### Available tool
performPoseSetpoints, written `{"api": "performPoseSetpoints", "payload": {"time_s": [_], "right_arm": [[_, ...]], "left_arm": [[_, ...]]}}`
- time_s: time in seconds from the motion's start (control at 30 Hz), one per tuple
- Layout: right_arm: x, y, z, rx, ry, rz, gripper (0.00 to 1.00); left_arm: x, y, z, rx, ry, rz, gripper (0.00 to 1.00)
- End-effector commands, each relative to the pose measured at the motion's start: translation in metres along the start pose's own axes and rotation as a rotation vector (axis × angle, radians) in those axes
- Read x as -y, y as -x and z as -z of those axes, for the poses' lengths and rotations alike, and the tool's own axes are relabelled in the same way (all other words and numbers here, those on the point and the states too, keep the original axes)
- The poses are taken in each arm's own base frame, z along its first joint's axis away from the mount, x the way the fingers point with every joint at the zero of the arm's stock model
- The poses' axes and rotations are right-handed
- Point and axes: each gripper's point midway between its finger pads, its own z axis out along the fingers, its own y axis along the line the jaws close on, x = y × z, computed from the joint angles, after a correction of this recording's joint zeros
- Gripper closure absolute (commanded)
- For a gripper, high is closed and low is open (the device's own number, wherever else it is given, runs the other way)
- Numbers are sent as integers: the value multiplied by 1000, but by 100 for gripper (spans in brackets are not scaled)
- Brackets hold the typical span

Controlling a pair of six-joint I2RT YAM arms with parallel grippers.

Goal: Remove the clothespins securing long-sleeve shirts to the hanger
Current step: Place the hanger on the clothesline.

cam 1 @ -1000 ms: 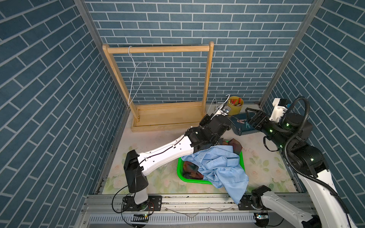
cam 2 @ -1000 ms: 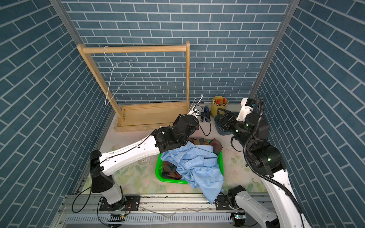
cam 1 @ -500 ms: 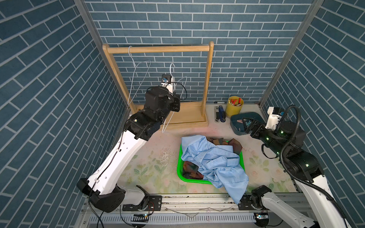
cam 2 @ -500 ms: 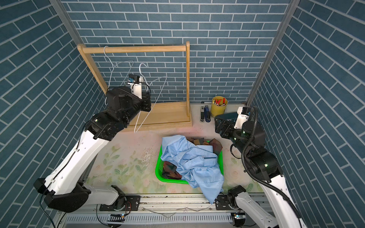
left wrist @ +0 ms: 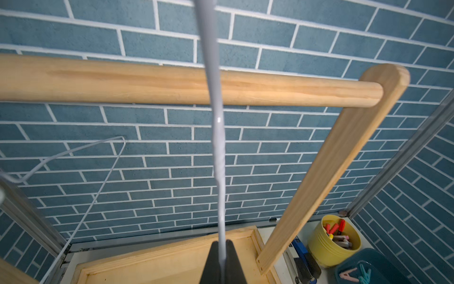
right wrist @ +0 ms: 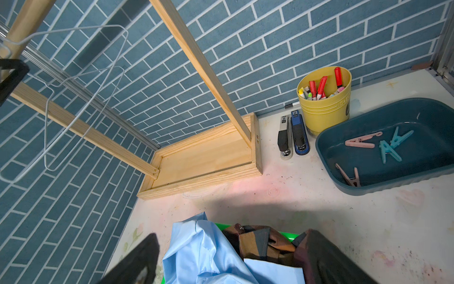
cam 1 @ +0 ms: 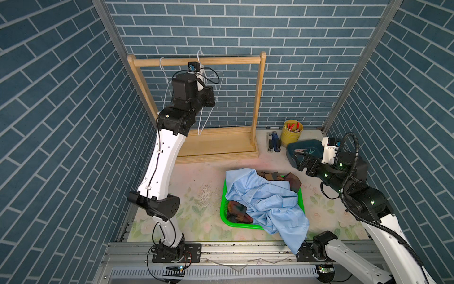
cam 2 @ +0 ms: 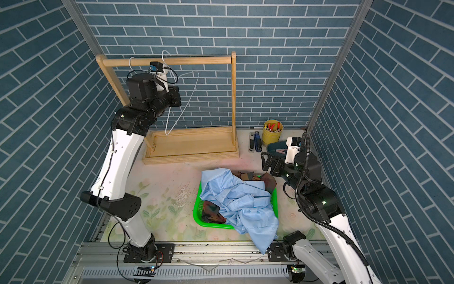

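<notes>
I should next carry my left gripper outward to the wooden bar (cam 1: pixel 196 61) (left wrist: pixel 189 85), because the bar is outward of my gripper. Then I should bring the wire's hook down over the bar and let go.
Several clothespins lie in the dark teal tray (right wrist: pixel 331 169): a salmon pink one (right wrist: pixel 361 142), two teal ones (right wrist: pixel 390 150) and another pink one (right wrist: pixel 348 175). The pale blue long-sleeve shirt (cam 1: pixel 265 199) and the dark plaid shirt (cam 1: pixel 277 178) are heaped in the green basket (cam 1: pixel 223 209). My left gripper (left wrist: pixel 222 255) is raised at the wooden rail (cam 1: pixel 196 61), shut on a bare white wire hanger (cam 1: pixel 208 108) whose hook reaches over the rail. Raised above the basket, my right gripper (right wrist: pixel 231 260) is open and holds nothing.
A second bare wire hanger (cam 1: pixel 162 66) hangs at the rail's left end. The wooden rack's base (cam 1: pixel 216 147) stands at the back. A yellow cup of markers (cam 1: pixel 291 131) and two staplers (cam 1: pixel 274 142) sit beside the tray.
My left arm has swung from the basket up to the rail, carrying the bare hanger. My right gripper has opened wider and moved lower.
</notes>
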Motion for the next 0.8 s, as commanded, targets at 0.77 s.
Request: {"api": "performPoseSetpoints", "payload": {"time_s": [0.77], "right_arm": [[24,-53,-15,-140,-45,-27,8]], "left_arm": [[-58,20,-69,121,24,101,100]]}}
